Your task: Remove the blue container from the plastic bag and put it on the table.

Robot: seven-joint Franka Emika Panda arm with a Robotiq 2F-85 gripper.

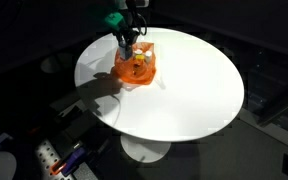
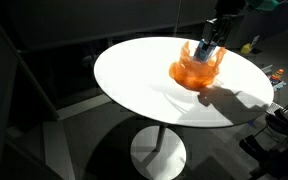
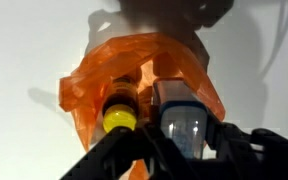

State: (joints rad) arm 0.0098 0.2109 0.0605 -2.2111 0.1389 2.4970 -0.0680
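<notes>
The gripper rises clear next, as the blue container is still partly inside the bag. It then carries the container over the bare tabletop (image 1: 156, 102) beside the bag and lowers to release it.
An orange plastic bag (image 1: 136, 68) sits on the round white table (image 1: 194, 90) near its far edge; it shows in both exterior views (image 2: 196, 72) and in the wrist view (image 3: 89, 85). My gripper (image 3: 180, 140) hangs over the bag's mouth (image 1: 127, 48) (image 2: 207, 45) and is shut on the blue container (image 3: 179, 118), a blue-rimmed box with a clear face, which stands partly out of the bag (image 2: 206, 48). A yellow-capped item (image 3: 120, 118) lies in the bag beside the container.
The bare white tabletop (image 2: 144, 75) spreads toward the near side of the bag. A round white base stands on the dark floor below the table. Small objects (image 2: 252, 45) stand beyond the table's far edge.
</notes>
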